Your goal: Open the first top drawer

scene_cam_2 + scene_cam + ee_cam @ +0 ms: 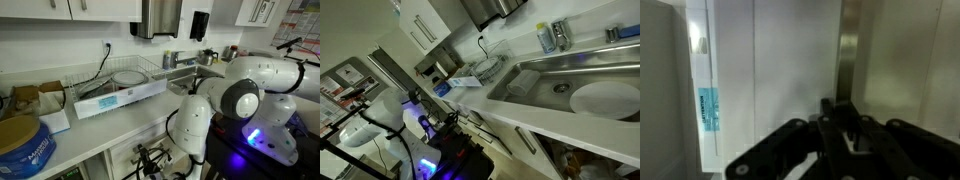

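The inside of the drawer is hidden, so my gripper should next pull the bar handle back, away from the counter's edge, and then let it go.
In the wrist view a white flat drawer front [790, 70] fills the right of the frame, with its slim silver bar handle [848, 55] running from the top edge down into my gripper [840, 125]. The dark fingers sit close together around the handle's lower part; the picture is blurred. In both exterior views the arm reaches under the white counter edge, with the gripper low against the drawer fronts [468, 120] [152, 160]. The drawer's inside does not show.
The counter [535, 112] carries a steel sink [560, 75] with a white plate [605, 98], a dish rack [120, 85] and a blue tin [22, 148]. More bar handles [525, 140] line the fronts below. A blue sticker [707, 108] marks a white edge at left.
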Robot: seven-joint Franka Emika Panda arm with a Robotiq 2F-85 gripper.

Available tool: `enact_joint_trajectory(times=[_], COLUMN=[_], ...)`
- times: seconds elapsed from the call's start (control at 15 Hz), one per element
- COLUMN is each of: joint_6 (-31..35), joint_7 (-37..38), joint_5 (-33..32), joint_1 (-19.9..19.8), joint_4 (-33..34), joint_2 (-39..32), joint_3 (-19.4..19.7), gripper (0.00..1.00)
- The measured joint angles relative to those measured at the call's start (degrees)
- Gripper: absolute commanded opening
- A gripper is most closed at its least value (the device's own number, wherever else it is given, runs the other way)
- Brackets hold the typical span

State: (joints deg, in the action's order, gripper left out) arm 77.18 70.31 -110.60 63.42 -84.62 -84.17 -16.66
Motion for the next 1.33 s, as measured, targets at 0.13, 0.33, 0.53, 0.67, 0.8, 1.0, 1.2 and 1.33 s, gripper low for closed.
enact_joint_trajectory(times=[0.13,0.33,0.53,0.67,0.8,1.0,1.2,1.33], joint_6=[-1.6,-3.0,-3.8,-4.0,-4.0,-3.8,-3.7,-3.7], joint_7=[0.0,1.2,2.3,3.0,3.3,3.4,3.4,3.3], joint_5=[2.6,8.2,14.2,17.8,21.1,24.7,26.6,27.1], joint_1=[1.3,5.8,11.6,15.5,19.1,23.1,25.3,25.8], joint_4=[-0.1,0.2,0.8,1.2,1.9,2.8,3.3,3.5], joint_2=[0.0,0.0,0.1,0.1,0.1,0.1,0.0,0.0], joint_3=[-1.6,-2.1,-1.6,-0.9,-0.1,0.9,1.4,1.4], gripper=[0.04,0.04,0.04,0.04,0.04,0.04,0.41,0.49])
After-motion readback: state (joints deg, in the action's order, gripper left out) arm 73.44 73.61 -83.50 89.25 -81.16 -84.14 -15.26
